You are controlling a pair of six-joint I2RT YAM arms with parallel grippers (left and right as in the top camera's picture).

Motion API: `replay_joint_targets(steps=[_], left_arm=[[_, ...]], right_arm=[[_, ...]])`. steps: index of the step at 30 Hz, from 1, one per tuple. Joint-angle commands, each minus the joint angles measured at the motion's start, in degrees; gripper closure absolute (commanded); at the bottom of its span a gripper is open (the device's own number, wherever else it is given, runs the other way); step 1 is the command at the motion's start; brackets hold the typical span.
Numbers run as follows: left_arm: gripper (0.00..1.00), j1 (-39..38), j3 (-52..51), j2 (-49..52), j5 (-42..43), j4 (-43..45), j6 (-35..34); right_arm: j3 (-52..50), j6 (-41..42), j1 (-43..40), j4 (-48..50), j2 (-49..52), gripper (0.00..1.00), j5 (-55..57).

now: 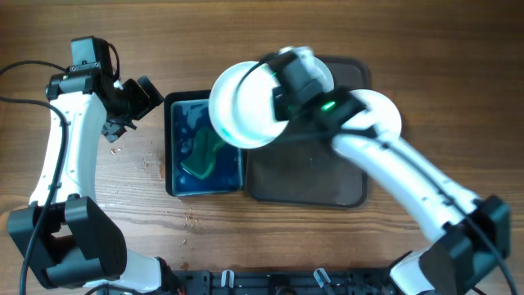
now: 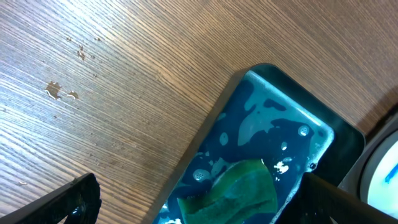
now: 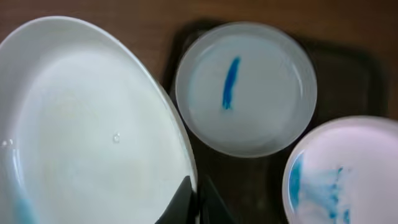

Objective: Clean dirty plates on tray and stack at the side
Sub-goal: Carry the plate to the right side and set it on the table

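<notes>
My right gripper moves to the right in the overhead view next, past the smeared plate, and down beside the brown tray (image 1: 307, 176), where bare table shows.
My right gripper (image 1: 282, 94) (image 3: 194, 202) is shut on the rim of a white plate (image 1: 244, 105) (image 3: 81, 124) and holds it raised over the gap between the black tray and the dark brown tray (image 1: 307, 176) (image 3: 249, 180). Two more white plates lie on the brown tray. One has a blue streak (image 3: 245, 87) and is mostly hidden under my arm in the overhead view. The other has blue smears (image 3: 348, 174) (image 1: 383, 111). My left gripper (image 1: 131, 98) (image 2: 193, 199) is open and empty, just left of the black tray.
A smaller black tray of blue liquid (image 1: 182, 176) (image 2: 273, 124) holds a green sponge (image 1: 201, 156) (image 2: 233, 190). Small drops of water lie on the wooden table (image 1: 151, 160) (image 2: 56, 90) left of it.
</notes>
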Motion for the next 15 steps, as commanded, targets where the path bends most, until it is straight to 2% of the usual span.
replay_joint_targets(steps=[1, 5, 10, 15], left_arm=[[0.0, 0.3, 0.5, -0.5, -0.3, 0.1, -0.8], [0.0, 0.3, 0.5, -0.5, -0.3, 0.1, -0.8], [0.0, 0.3, 0.5, -0.5, -0.3, 0.1, -0.8], [0.0, 0.3, 0.5, -0.5, -0.3, 0.1, -0.8]], right_arm=[[0.8, 2.4, -13.5, -2.6, -7.7, 0.96, -22.0], [0.8, 3.1, -30.3, -8.2, -10.1, 0.96, -23.2], [0.8, 2.1, -49.8, -15.1, -7.1, 0.96, -19.1], [0.8, 2.2, -63.3, -17.6, -0.9, 0.96, -12.5]])
